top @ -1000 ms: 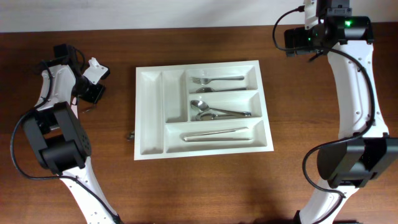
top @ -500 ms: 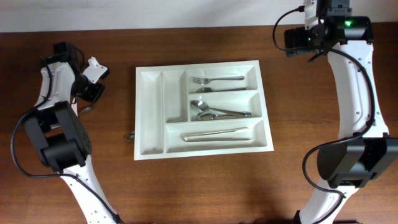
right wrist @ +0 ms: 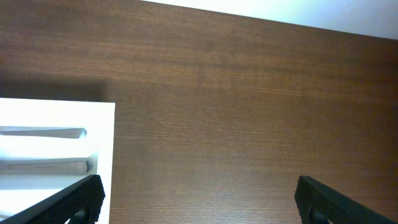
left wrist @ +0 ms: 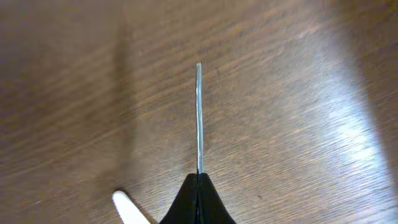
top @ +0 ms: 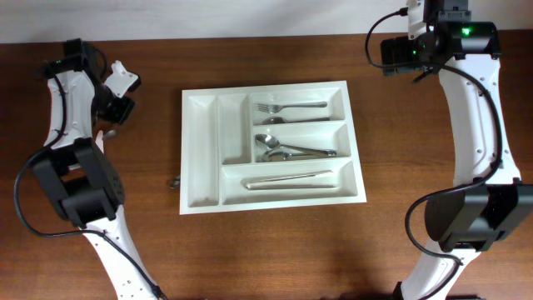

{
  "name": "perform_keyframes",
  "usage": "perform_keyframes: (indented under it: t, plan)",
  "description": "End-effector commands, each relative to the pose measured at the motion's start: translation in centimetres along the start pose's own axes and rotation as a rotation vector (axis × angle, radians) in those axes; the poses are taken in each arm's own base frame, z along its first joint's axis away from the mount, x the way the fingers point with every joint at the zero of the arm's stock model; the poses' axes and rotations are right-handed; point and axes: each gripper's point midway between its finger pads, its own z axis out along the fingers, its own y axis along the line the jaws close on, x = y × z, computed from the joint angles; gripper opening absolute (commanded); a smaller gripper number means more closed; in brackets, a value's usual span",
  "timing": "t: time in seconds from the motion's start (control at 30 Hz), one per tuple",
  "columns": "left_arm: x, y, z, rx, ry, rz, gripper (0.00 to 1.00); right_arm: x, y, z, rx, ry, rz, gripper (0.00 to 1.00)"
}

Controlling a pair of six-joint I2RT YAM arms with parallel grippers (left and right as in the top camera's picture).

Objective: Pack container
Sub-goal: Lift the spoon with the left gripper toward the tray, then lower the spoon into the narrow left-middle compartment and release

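The robot's left gripper will next carry the metal spoon to the right in the overhead view, over the narrow section of the tray beside the forks (top: pixel 234 128), because that section is empty.
The container (top: pixel 200 150) is a large white cutlery tray in the middle of the table. It holds forks (top: pixel 287 107) in the top right compartment, spoons (top: pixel 291 150) in the middle one and a long utensil (top: pixel 287 177) in the bottom one. My left gripper (top: pixel 114 107) is far left of the tray. In the left wrist view it (left wrist: pixel 198 182) is shut on a thin metal utensil (left wrist: pixel 198 118), seen edge-on above the wood. My right gripper (top: pixel 398 53) is open and empty beyond the tray's far right corner (right wrist: pixel 74 115); its fingers (right wrist: pixel 199 193) are spread wide.
A small dark object (top: pixel 175 181) lies on the table by the tray's left edge. The tray's two narrow upright compartments (top: pixel 231 129) hold nothing. A pale wall edge runs along the table's far side (top: pixel 250 17).
My left gripper has moved toward the far left corner of the table, away from the tray. The right arm and the tray have not moved.
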Motion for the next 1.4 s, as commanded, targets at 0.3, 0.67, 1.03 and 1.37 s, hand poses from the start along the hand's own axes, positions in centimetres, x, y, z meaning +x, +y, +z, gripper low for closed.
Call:
perform_keyframes:
  t: [0.3, 0.67, 1.03, 1.37]
  plan:
    - [-10.5, -10.5, -7.1, 0.197, -0.194, -0.278, 0.02, -0.7, -0.4, -0.8, 0.014, -0.027, 0.009, 0.99]
    - [-12.9, -20.3, -6.8, 0.281, -0.104, -0.401, 0.02, -0.7, -0.4, -0.8, 0.014, -0.027, 0.009, 0.99]
    - [-12.1, -25.0, -4.5, 0.299, 0.007, -0.353, 0.02, -0.7, -0.4, -0.8, 0.014, -0.027, 0.009, 0.99]
    - [-11.5, -25.2, -1.8, 0.303, 0.066, -0.362, 0.06, -0.7, -0.4, -0.8, 0.014, -0.027, 0.009, 0.99]
